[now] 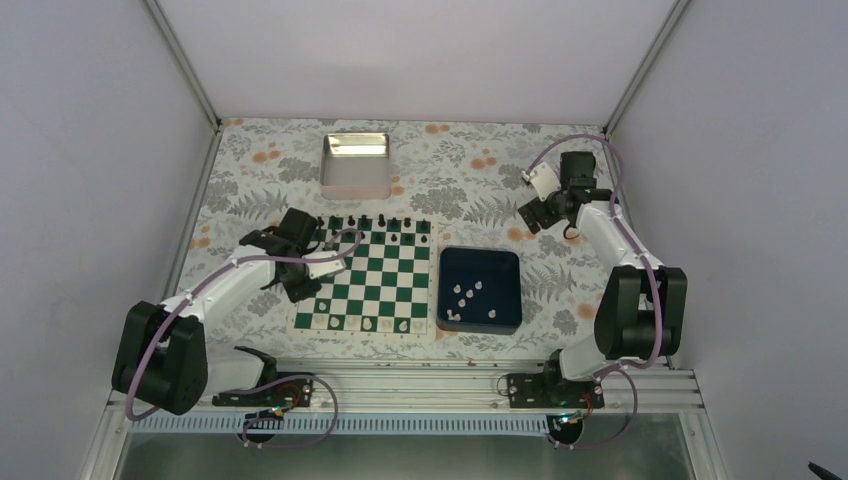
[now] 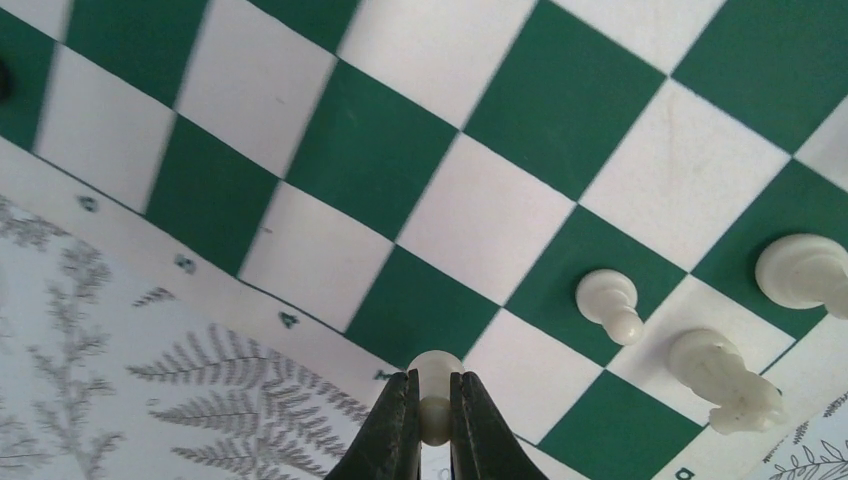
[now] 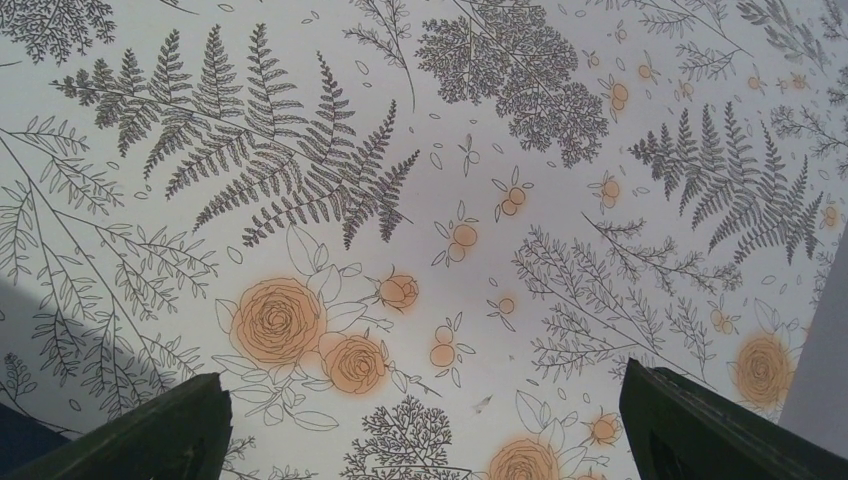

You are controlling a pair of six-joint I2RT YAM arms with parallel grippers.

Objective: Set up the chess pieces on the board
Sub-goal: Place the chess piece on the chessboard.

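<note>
Next, my left gripper moves back and brings the small white pawn [image 2: 437,372] down onto the white square [image 2: 535,373]. That square, beside the standing pawn in its row, is empty.
The green and white board [image 1: 385,281] lies mid-table and fills the left wrist view [image 2: 560,95]. My left gripper [image 1: 302,288] is over the board's left edge. In the left wrist view it [image 2: 434,415] is shut on a small white pawn [image 2: 437,372], held above a green square by the border. Three white pieces [image 2: 610,303] stand on squares to the right of it, two on the board's near row [image 1: 368,324] and a pawn on the second row. More white pieces [image 1: 468,292] lie in the blue tray. My right gripper [image 1: 532,214] is open and empty over the cloth [image 3: 425,430].
The dark blue tray [image 1: 480,253] sits right of the board. A metal tin [image 1: 355,166] stands at the back. Small black pieces [image 1: 365,220] line the board's far row. A floral cloth [image 1: 250,190] covers the table, with grey walls on three sides.
</note>
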